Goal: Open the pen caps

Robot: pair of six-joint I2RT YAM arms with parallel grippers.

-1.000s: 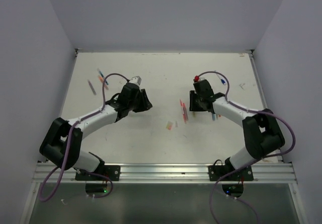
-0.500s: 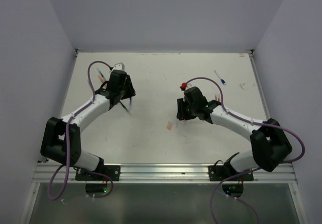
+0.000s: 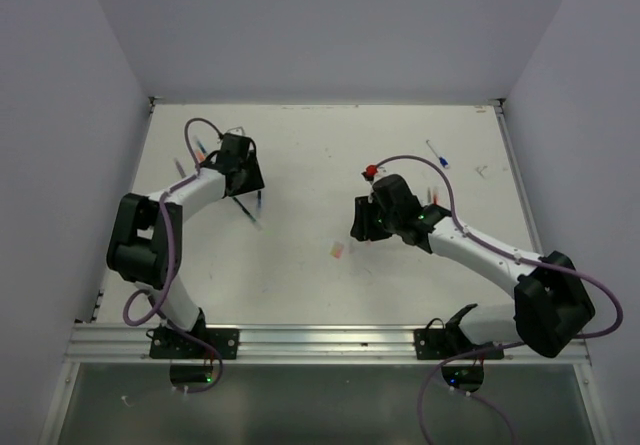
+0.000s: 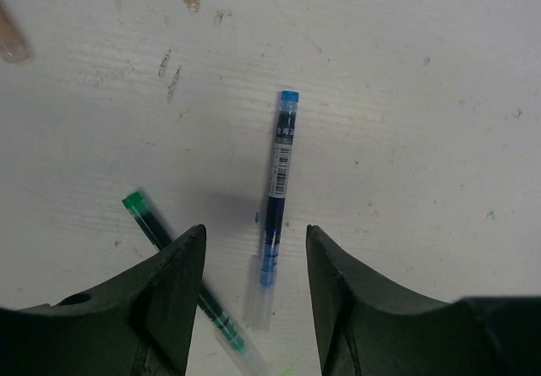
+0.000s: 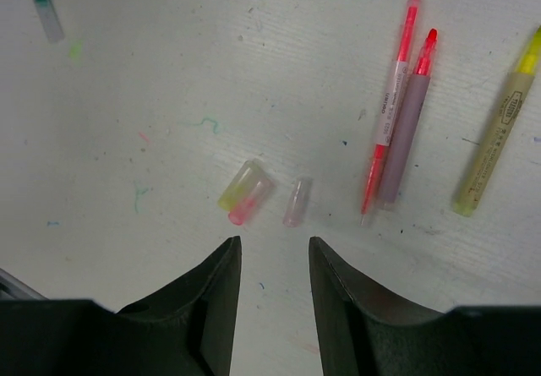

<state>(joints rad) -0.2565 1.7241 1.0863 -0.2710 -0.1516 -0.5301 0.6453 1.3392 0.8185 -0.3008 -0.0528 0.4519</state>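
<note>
The blue pen points between my open fingers, so my left gripper should next lower onto the blue pen's dark body between barcode and clear cap.
In the left wrist view a blue pen (image 4: 277, 190) lies on the white table with its clear cap (image 4: 260, 304) on, pointing between my fingers. A green pen (image 4: 173, 270) lies slanted beside it, partly under the left finger. My left gripper (image 4: 255, 239) is open and empty just above them; in the top view it (image 3: 243, 180) is left of centre. In the right wrist view loose yellow (image 5: 238, 184), pink (image 5: 252, 202) and pale clear caps (image 5: 297, 202) lie just ahead of my open, empty right gripper (image 5: 274, 245).
A pink pen (image 5: 390, 101), a grey pen with a red tip (image 5: 408, 122) and a yellow pen (image 5: 497, 139) lie right of the caps. A blue pen (image 3: 436, 153) lies far right, more pens (image 3: 200, 150) far left. Grey walls enclose the table (image 3: 320, 145).
My left gripper moved away to the far left, over the blue and green pens. My right gripper moved left and nearer, over the loose caps. Both stayed open.
</note>
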